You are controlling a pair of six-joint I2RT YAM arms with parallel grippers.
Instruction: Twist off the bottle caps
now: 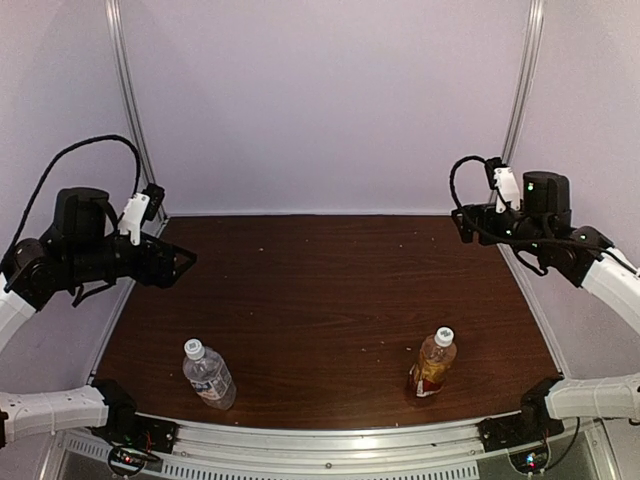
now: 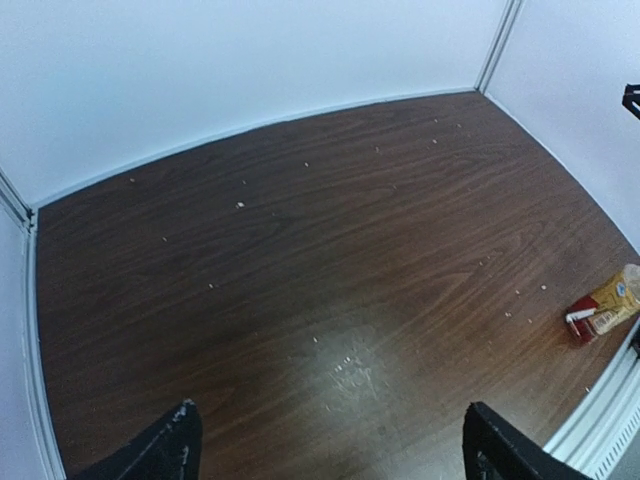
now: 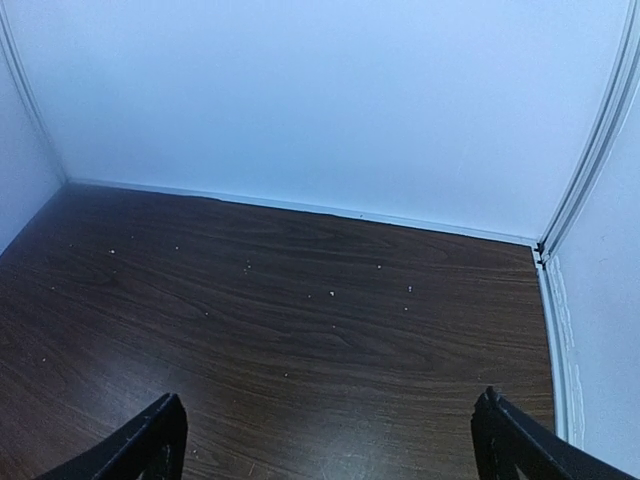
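My left gripper is about to go back toward the metal bar, turn and lower to close on the cap, because the clear bottle has its white cap (image 1: 194,349) on.
A clear bottle (image 1: 210,378) of colourless liquid stands near the front left of the table, its white cap (image 1: 193,348) on. An amber bottle (image 1: 432,367) with a red-yellow label stands front right, its white cap (image 1: 443,336) on as well. It also shows at the right edge of the left wrist view as the amber bottle (image 2: 604,306). My left gripper (image 1: 181,263) (image 2: 335,445) hangs open over the table's left edge, far behind the clear bottle. My right gripper (image 1: 465,222) (image 3: 330,445) is open at the back right, holding nothing.
The dark wooden table (image 1: 330,290) carries small white crumbs. White walls (image 1: 320,100) with metal corner posts close off the back and sides. A metal rail (image 1: 330,435) runs along the front edge, by both arm bases.
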